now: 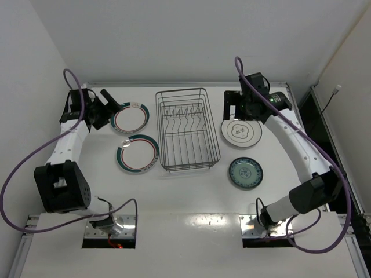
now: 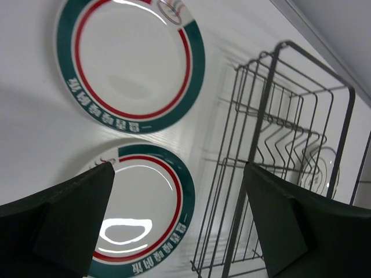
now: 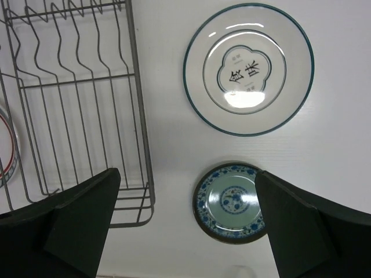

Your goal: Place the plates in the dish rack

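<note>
The table lies clear at the teal plate's rim away from the rack [image 1: 188,130], so my right gripper needs to swing back and down past the white plate [image 3: 249,69] next and turn onto that rim.
The dark wire dish rack [image 1: 188,130] stands mid-table with nothing between its tines. Two white plates with teal-and-red rims [image 1: 130,119] [image 1: 138,153] lie flat to its left. A white plate with a centre pattern [image 1: 241,132] and a smaller teal patterned plate [image 1: 245,173] lie to its right. My left gripper [image 1: 113,107] hovers open at the far left, beside the farther banded plate. Its wrist view shows both banded plates [image 2: 130,61] [image 2: 139,208] and the rack [image 2: 278,162] beyond the open left gripper [image 2: 178,171]. My right gripper [image 1: 232,106] is open above the white plate [image 3: 249,69], with the teal plate [image 3: 232,202] between its fingers in view.
White walls close in the table on the left, back and right. The rack's corner [image 3: 136,202] lies left of the right gripper [image 3: 186,176]. A sliver of a banded plate [image 3: 6,150] shows through the rack wires.
</note>
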Tool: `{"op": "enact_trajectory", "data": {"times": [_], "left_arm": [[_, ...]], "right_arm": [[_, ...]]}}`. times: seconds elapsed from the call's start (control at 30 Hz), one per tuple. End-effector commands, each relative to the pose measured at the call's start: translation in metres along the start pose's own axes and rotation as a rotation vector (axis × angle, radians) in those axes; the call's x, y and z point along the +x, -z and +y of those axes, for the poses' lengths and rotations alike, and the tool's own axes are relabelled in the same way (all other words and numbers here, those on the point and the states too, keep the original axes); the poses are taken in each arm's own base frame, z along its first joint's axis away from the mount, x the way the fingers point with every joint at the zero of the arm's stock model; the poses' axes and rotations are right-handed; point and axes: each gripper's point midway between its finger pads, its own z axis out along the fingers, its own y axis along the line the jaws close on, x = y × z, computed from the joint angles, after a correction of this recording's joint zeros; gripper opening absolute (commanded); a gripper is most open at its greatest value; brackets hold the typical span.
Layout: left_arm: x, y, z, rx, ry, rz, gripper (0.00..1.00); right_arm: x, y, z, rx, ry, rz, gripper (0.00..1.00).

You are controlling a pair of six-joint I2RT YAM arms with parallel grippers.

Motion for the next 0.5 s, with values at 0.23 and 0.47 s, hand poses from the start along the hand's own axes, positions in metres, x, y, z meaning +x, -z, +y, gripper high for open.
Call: {"op": "enact_trajectory", "data": {"times": [0.23, 0.47], "left_arm": [[0.054, 0.024, -0.021, -0.012, -0.249, -0.015, 0.93], [0.088, 0.034, 0.006, -0.075, -0.340, -0.001, 0.93]], "right_arm": [[0.031, -0.044, -0.064, -0.122, -0.395, 0.121, 0.97], [0.116, -0.078, -0.127, 0.055, -0.585, 0.330, 0.93]]}}
